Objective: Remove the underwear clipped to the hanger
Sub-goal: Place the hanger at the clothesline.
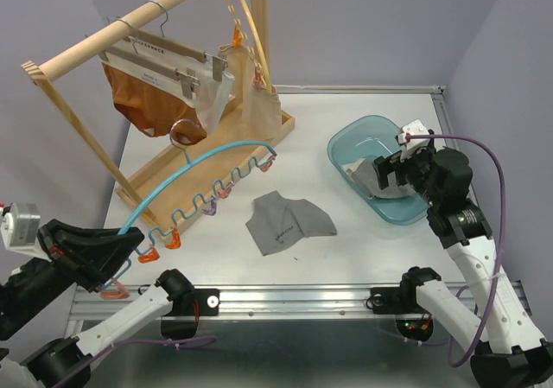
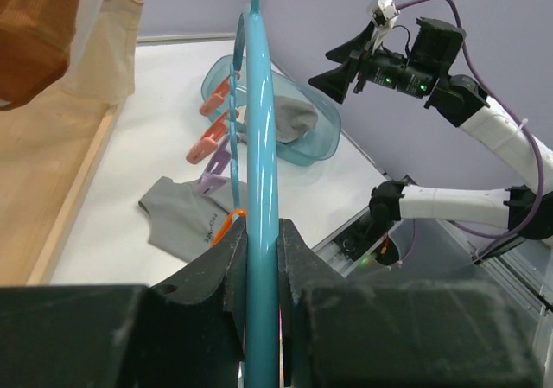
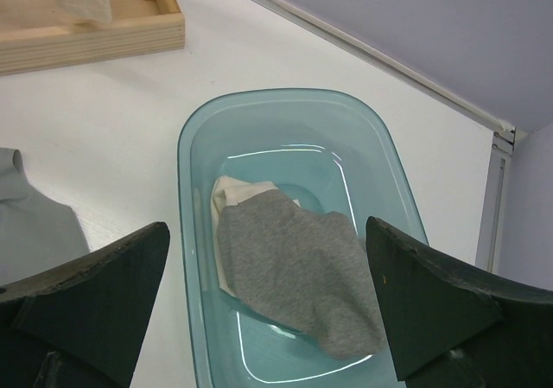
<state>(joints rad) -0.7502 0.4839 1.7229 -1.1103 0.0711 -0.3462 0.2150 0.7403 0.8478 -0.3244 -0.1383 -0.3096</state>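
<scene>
The teal hanger's clips hang bare, so the robot's left gripper needs to rise slightly next and move outward to the clothes hanging below the wooden rack's top bar point(image 1: 136, 20) to bring the hanger's hook towards that bar.
My left gripper point(image 2: 262, 241) is shut on the rod of a teal hanger point(image 2: 261, 146), low at the near left point(image 1: 121, 263). The hanger point(image 1: 207, 153) arcs up toward the wooden rack, and its small coloured clips point(image 1: 216, 200) hang bare. One grey pair of underwear point(image 1: 285, 222) lies flat on the table. Another grey pair point(image 3: 294, 271) rests on a cream pair point(image 3: 226, 194) inside a teal basin point(image 3: 186, 172). Above that basin my right gripper point(image 3: 266, 232) stands open and holds nothing. A rust-orange pair point(image 1: 151, 103) is clipped to a wire hanger on the rack.
The wooden rack point(image 1: 121, 27) with its tray base fills the back left. A beige cloth point(image 1: 263, 111) hangs from a yellow clip hanger at its right end. The basin point(image 1: 341, 146) sits at the right, near the table's far right corner.
</scene>
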